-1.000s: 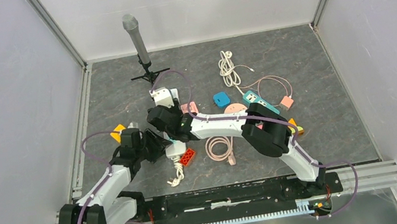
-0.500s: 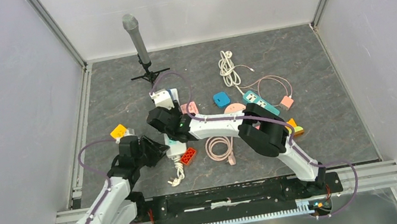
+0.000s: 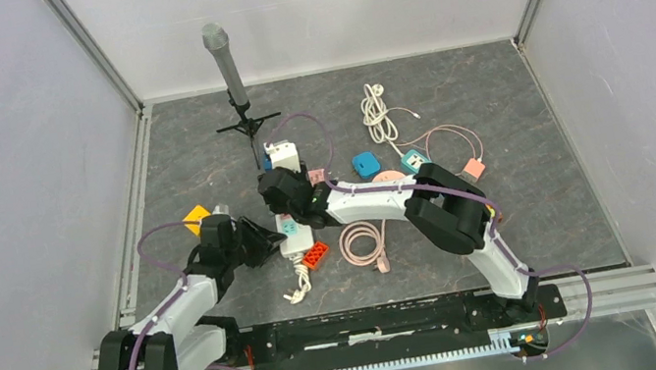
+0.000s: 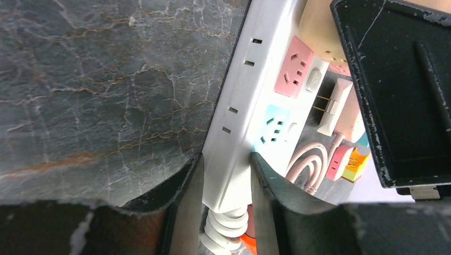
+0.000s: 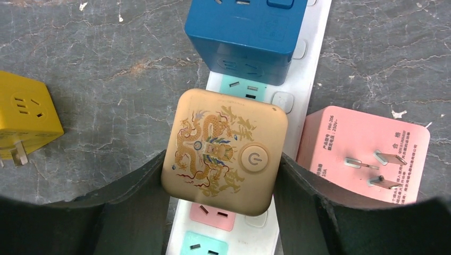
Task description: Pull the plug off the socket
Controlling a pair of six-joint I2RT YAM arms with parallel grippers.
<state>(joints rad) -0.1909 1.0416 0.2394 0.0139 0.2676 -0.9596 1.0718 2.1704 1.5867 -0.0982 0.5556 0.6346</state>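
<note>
I need to pull the gold cube (image 5: 226, 151) up with my right gripper next, move outward past the pink adapter and go down to release it on the tabletop beyond, because that spot is bare.
The plug is a gold cube (image 5: 226, 151) with a dragon print and a power button. It sits over the socket, a white power strip (image 5: 314, 64) with pink and teal outlets. My right gripper (image 5: 219, 171) is shut on the gold cube's two sides. Whether its pins are still in the strip is hidden. My left gripper (image 4: 226, 178) is shut on the strip (image 4: 234, 143) at its cord end, where the gold cube (image 4: 316, 26) shows further along. From above, the strip (image 3: 292, 237) lies right of the left gripper (image 3: 272, 244) and under the right gripper (image 3: 292, 203).
A blue cube adapter (image 5: 247, 32) is plugged in just beyond the gold one. A pink adapter (image 5: 361, 154) lies right of the strip, a yellow cube (image 5: 24, 122) to the left. A red brick (image 3: 314, 257), a pink cable coil (image 3: 363, 242) and a microphone stand (image 3: 227, 72) are nearby.
My left gripper has closed on the cord end of the strip. The right gripper, with the cube and the strip, has shifted slightly to the right.
</note>
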